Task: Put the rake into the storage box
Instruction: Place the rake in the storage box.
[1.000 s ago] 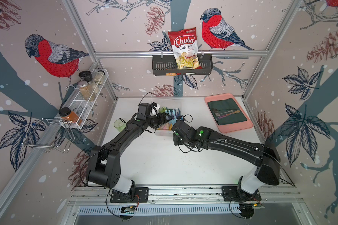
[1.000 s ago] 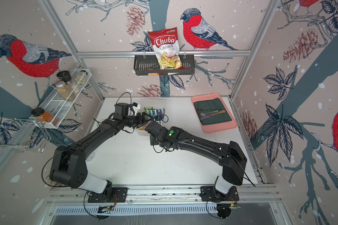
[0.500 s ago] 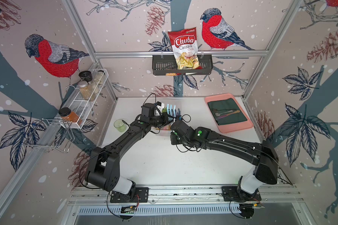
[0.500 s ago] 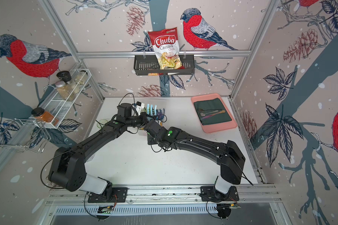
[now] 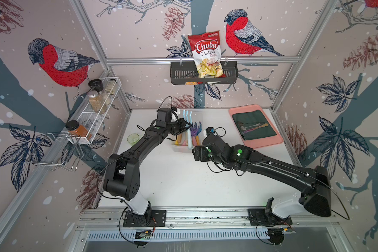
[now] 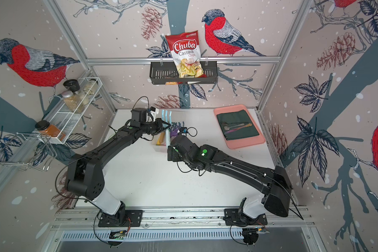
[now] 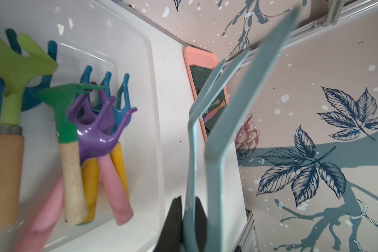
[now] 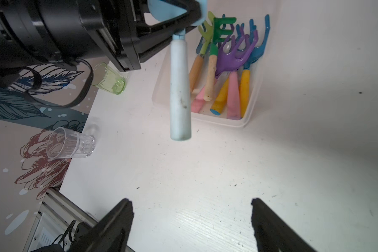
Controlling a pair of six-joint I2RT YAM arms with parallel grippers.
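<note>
The storage box with the purple rake (image 5: pixel 195 129) (image 7: pixel 97 136) in it lies below my left gripper, so the gripper eases down toward the box next and releases the blue rake onto the tools inside.
The rake (image 5: pixel 187 116) is pale blue with long tines and a pale handle (image 8: pixel 179 87). My left gripper (image 7: pixel 189 200) is shut on its head, the black fingers (image 7: pixel 175 218) clamping one flat tine (image 7: pixel 214 174). It hangs above the storage box (image 5: pixel 179 149), tines toward the back wall in both top views (image 6: pixel 166 114). The clear box (image 8: pixel 244 122) holds several coloured rakes (image 7: pixel 96 135). My right gripper (image 8: pixel 191 203) stands open over bare table, a short way in front of the handle's free end, with nothing between its fingers.
A green glass (image 8: pixel 109 79) and a clear glass (image 8: pixel 70 143) lie by the table's left edge. A pink tray (image 5: pixel 268 141) with a dark cloth and spoons sits back right. A black basket (image 5: pixel 179 75) and a wire spice rack (image 5: pixel 96 102) hang on the walls.
My left gripper shut on the rake's head. My right gripper has since opened, let go of the handle and drawn back from the box.
</note>
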